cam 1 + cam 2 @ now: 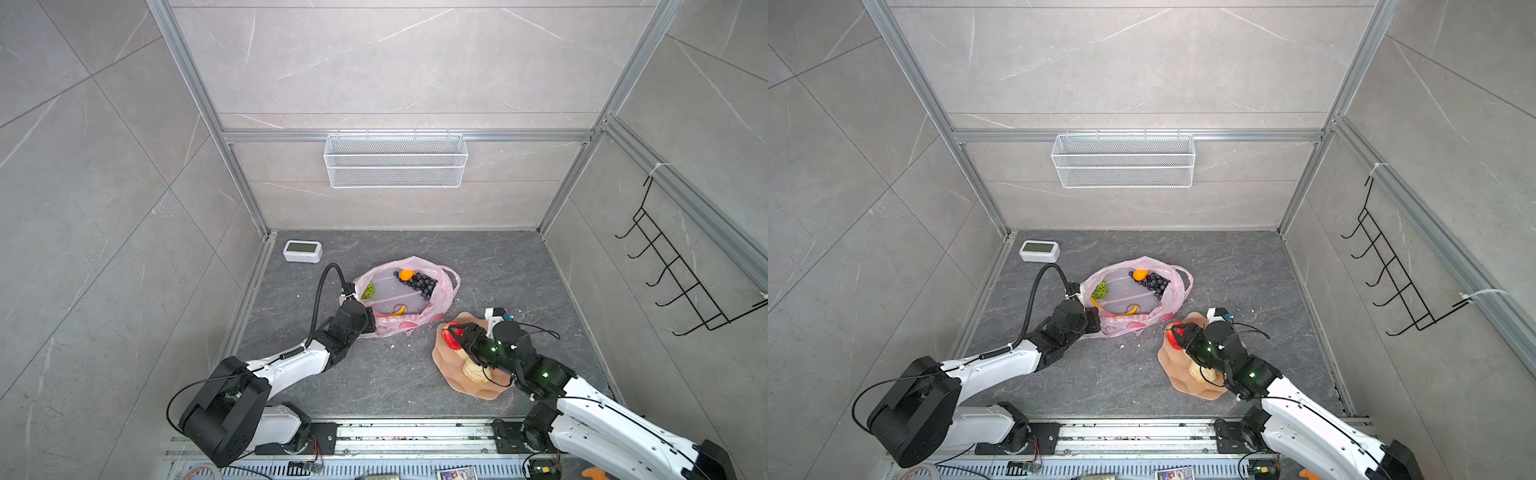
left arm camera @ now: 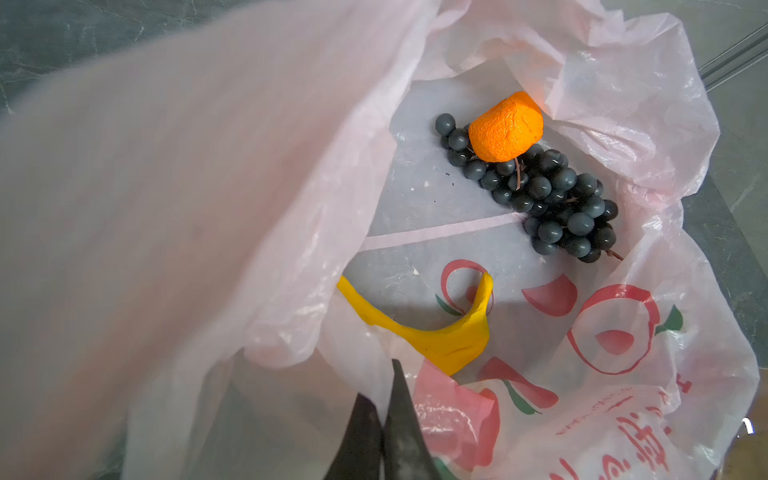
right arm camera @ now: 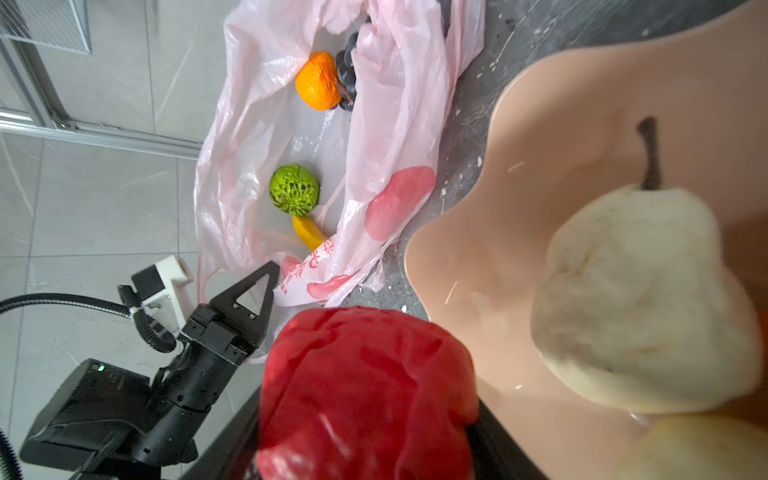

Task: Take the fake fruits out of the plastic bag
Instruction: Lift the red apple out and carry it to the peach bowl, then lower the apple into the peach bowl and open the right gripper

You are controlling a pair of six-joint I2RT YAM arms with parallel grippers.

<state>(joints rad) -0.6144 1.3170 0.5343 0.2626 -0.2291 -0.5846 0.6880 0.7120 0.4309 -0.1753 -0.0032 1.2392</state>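
Observation:
The apple still hangs above the dish's rim, so my right gripper will next move back toward the base, over the dish's near side beside the lump (image 1: 473, 370), and release it.
The pale pink plastic bag (image 1: 441, 300) (image 1: 1174, 291) lies open on the grey floor. Inside it are an orange (image 1: 406, 274) (image 2: 506, 126), a dark grape bunch (image 1: 423, 284) (image 2: 552, 199), a bumpy green ball (image 1: 368, 291) (image 3: 294, 189) and a yellow banana (image 1: 400, 308) (image 2: 449, 336). My left gripper (image 1: 371, 323) (image 2: 386, 390) is shut on the bag's near edge, holding its mouth open. My right gripper (image 1: 456, 334) (image 3: 370, 436) is shut on the red apple (image 1: 450, 338) (image 3: 365, 386) above the rim of the peach-pink dish (image 1: 448, 370) (image 3: 540, 145). A cream pear (image 1: 473, 370) (image 3: 636, 299) lies in the dish.
A white clock (image 1: 302, 251) sits at the back left of the floor. A wire basket (image 1: 395, 160) hangs on the back wall and a black hook rack (image 1: 681, 266) on the right wall. White crumbs dot the floor around bag and dish.

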